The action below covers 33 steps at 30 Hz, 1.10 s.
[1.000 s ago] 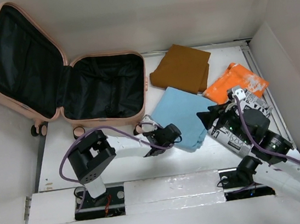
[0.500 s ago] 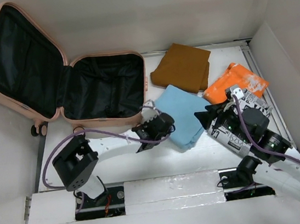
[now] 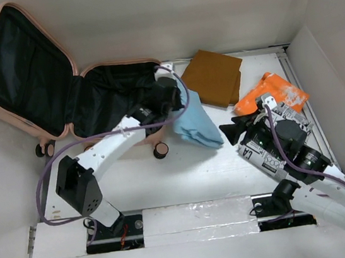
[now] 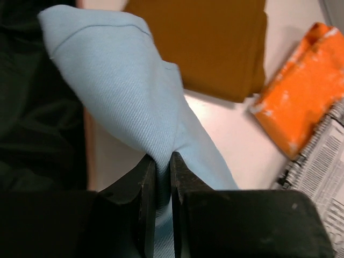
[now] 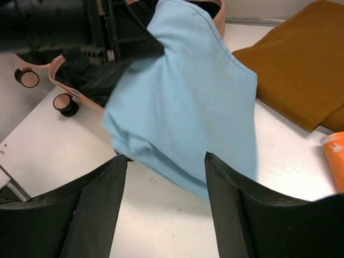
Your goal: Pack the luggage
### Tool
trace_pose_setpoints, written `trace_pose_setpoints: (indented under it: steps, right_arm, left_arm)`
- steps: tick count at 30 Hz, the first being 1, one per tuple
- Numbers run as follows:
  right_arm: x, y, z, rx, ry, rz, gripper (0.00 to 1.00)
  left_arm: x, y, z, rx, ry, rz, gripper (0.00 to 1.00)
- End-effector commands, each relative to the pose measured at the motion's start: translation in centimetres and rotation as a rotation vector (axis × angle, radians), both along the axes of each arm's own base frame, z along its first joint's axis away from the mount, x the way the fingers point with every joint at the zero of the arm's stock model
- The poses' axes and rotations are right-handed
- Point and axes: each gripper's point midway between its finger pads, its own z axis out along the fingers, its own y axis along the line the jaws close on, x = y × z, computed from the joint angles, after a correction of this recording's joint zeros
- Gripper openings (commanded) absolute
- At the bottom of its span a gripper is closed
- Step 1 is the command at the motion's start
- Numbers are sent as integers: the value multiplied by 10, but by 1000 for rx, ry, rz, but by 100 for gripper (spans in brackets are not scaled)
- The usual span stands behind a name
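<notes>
The robot's left gripper will next take the cloth up and to the left in the top view to the suitcase's empty black lining (image 3: 102, 100) (image 4: 37, 118), then lower the cloth and let go of it there.
The pale pink suitcase (image 3: 153, 60) lies open at the back left, black lining showing. My left gripper (image 3: 167, 98) is shut on a light blue folded cloth (image 3: 195, 121) and holds it lifted at the suitcase's right rim, the cloth hanging down to the right. In the left wrist view the gripper (image 4: 163, 160) pinches a fold of the blue cloth (image 4: 118, 91). My right gripper (image 3: 231, 129) is open and empty, just right of the cloth; in its own view the gripper (image 5: 165, 157) faces the hanging cloth (image 5: 188, 102).
A folded brown cloth (image 3: 210, 77) lies at the back middle. An orange packet (image 3: 271, 92) lies right of it. White walls close in the back and right sides. A suitcase wheel (image 3: 160, 150) sits on the table below the cloth.
My left gripper has lifted the blue cloth off the table and carried it back and left to the suitcase's right rim. The right arm has barely moved.
</notes>
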Motion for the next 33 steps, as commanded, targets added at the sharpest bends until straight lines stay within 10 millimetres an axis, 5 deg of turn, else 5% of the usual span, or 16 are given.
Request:
trace_pose_setpoints:
  steps: [1,5,8,9,10,12,17,23,27,29,30,32,33]
  right_arm:
    - [3,4,40,67,-92,13,66]
    - [5,8,38,68,-94,22,66]
    - [5,10,32,65,-89,31,66]
    - [4,11,34,71,-97,40,66]
    - [4,12,30,66,-90,41,66]
    - [5,12,32,75,-102,40,66]
    - [9,15,20,58,-80,41,66]
    - [9,16,12,51,-72,41,66]
    - [10,9,9,54,-76,10,66]
    - [9,8,7,53,-75,10,66]
    - [10,7,7,52,-75,-1,66]
    - [11,8,4,46,-68,-1,69]
    - [13,10,1,47,-55,-1,69]
  left_arm:
    - [39,23,61,-40,-152,-61,0]
    - [92,69,99,-106,-196,-11,0]
    - [128,109,95,-103,-164,49,0]
    - [137,116,116,-119,-194,57,0]
    - [154,138,106,-104,-169,106,0]
    - [164,159,118,-111,-167,155,0]
    - [187,246,110,-86,-159,333,0]
    - [201,307,44,13,-118,419,0]
    - [199,361,-29,95,54,611,0]
    - [190,376,-41,107,112,681,14]
    - [185,386,-43,108,120,763,40]
    - [179,381,-13,55,60,823,72]
    - [177,381,-16,58,68,823,72]
